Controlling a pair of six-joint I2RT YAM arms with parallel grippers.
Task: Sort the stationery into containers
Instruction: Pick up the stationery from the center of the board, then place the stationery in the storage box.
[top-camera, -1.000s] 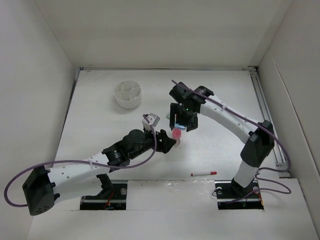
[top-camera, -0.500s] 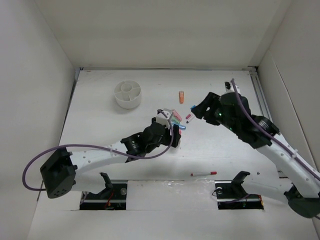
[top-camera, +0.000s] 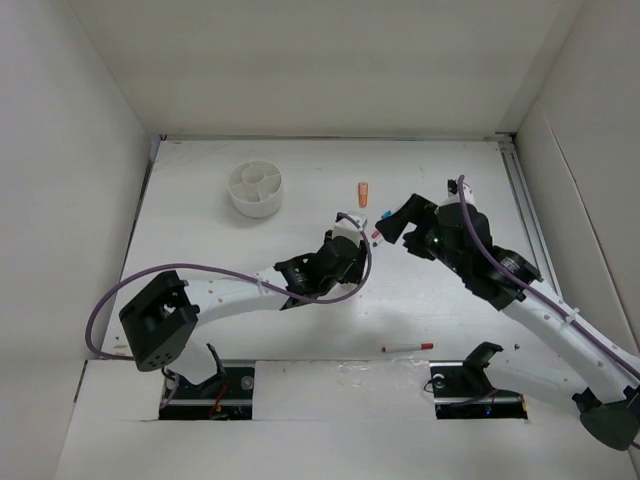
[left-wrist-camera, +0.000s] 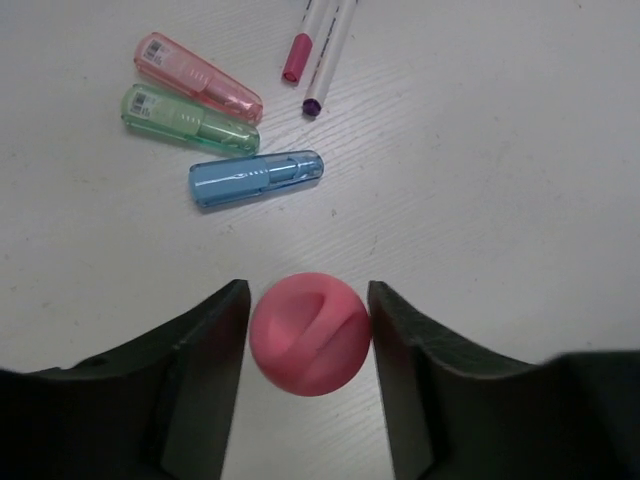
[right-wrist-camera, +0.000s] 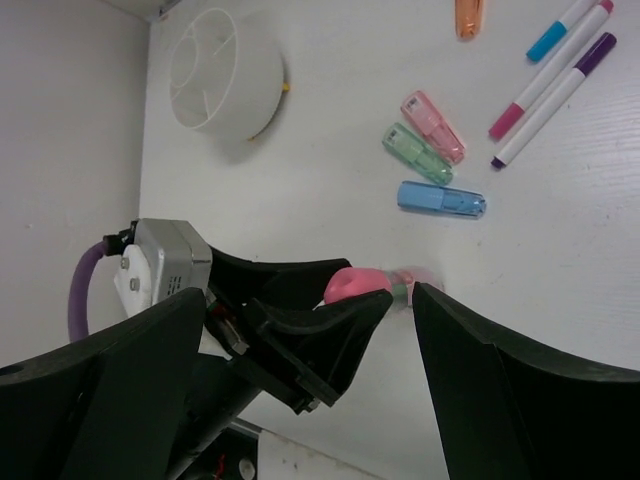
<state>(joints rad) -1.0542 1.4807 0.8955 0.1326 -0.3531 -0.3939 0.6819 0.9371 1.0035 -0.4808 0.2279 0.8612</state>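
I need to swing my left gripper outward and left in the top view to release the pink-ended tube over the cup's round middle section, since that is empty.
A pink-and-green tube stands on end between the fingers of my left gripper, which touch it on both sides; it also shows in the right wrist view. In the top view my left gripper hides it. My right gripper is wide open and empty just right of it, and its fingers frame the left gripper. Pink, green and blue highlighters lie just beyond. Thin white pens and a short orange cylinder lie farther off. The white divided cup stands at the back left.
A pen with a red cap lies alone near the front edge. White walls close in the table on the left, back and right. A metal rail runs along the right side.
The right gripper, over the pink-and-green tube one second ago, has drawn back to the right. The left arm has reached farther forward and right, toward the pens.
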